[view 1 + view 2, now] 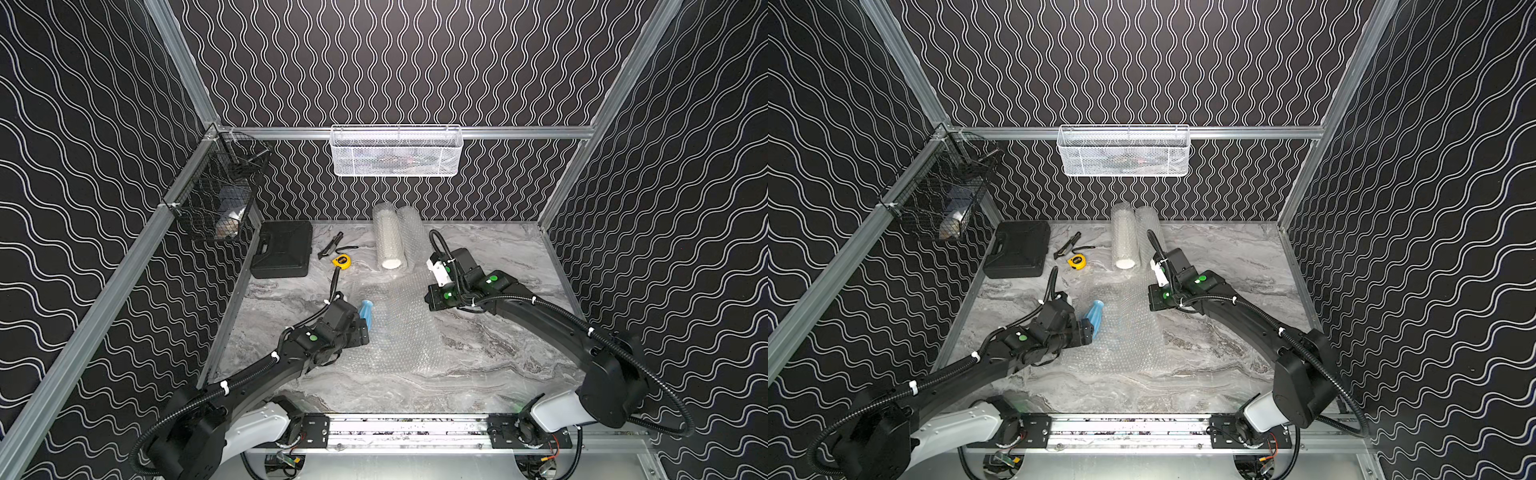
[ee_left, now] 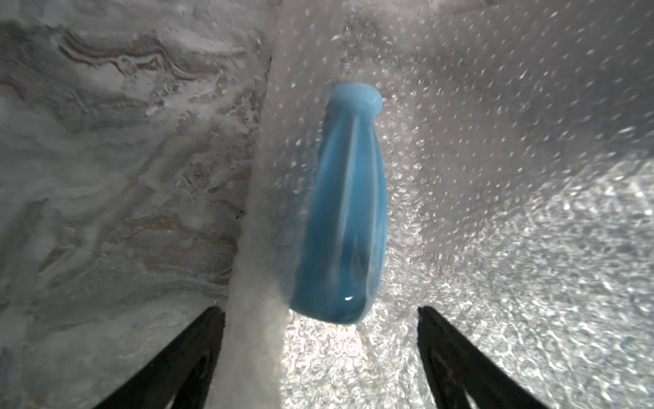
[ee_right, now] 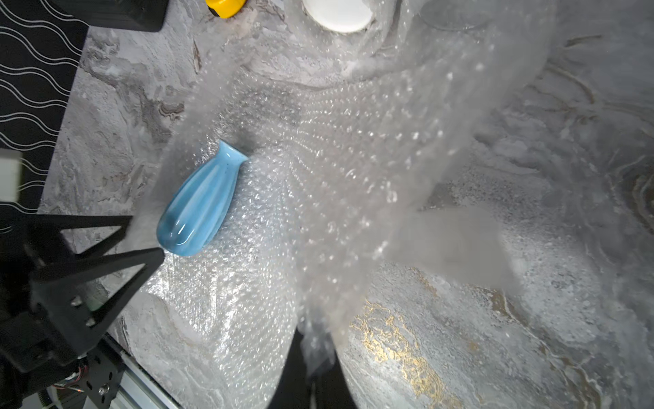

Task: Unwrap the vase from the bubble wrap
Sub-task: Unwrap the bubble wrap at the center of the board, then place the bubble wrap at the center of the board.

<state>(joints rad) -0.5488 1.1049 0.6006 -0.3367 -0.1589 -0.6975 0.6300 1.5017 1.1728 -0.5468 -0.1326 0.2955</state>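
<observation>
My right gripper lowers a little next and lets go of the bunched edge while still above the tabletop [image 1: 446,325], since the vase [image 1: 367,311] already lies uncovered.
A light blue vase [image 1: 367,311] [image 1: 1096,312] lies bare on its side on a spread sheet of bubble wrap [image 1: 401,336] [image 1: 1127,336], near the sheet's left edge. My left gripper [image 2: 320,311] [image 3: 145,237] is open. The vase's base [image 2: 332,304] sits just ahead of its fingertips, not touching them. A raised fold of wrap [image 2: 254,318] stands between one finger and the vase [image 3: 201,202]. My right gripper [image 3: 318,357] is shut on a bunched edge of the bubble wrap [image 3: 336,159]. It holds that side lifted off the table to the right of the vase.
Two rolls of bubble wrap [image 1: 388,241] [image 1: 1125,243] lie at the back. A yellow tape measure [image 1: 341,261], a utility knife [image 1: 330,245] and a black case [image 1: 282,249] sit at back left. A white mesh basket [image 1: 397,151] and a black wire basket [image 1: 220,191] hang on the walls.
</observation>
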